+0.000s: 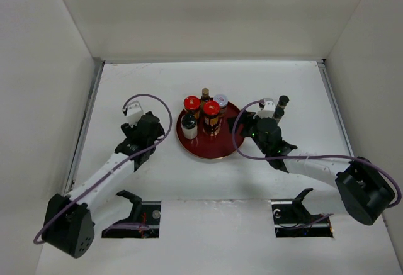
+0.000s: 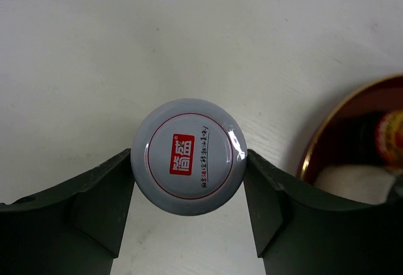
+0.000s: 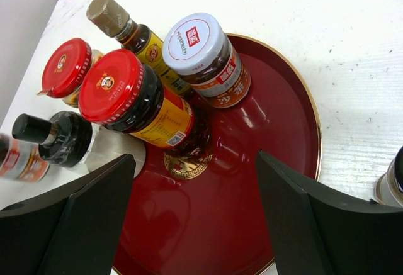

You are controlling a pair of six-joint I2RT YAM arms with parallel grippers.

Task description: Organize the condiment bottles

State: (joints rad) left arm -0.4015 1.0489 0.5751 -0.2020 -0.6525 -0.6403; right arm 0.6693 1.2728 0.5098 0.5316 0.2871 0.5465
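Next, my left gripper should carry the jar to the right in the top view to the tray's bare near part, then lower and release it.
A dark red round tray holds two red-capped jars, a white-capped jar, a slim brown-capped bottle and a black-capped white bottle. My left gripper stands left of the tray, shut on another white-capped jar, its fingers against both sides of the cap. My right gripper is open and empty over the tray's right part. A slim black-capped bottle stands on the table right of it.
White walls close the table on the left, back and right. In the right wrist view a bottle shows at the right edge, off the tray, and part of another at the left edge. The tray's rim lies right of my left gripper.
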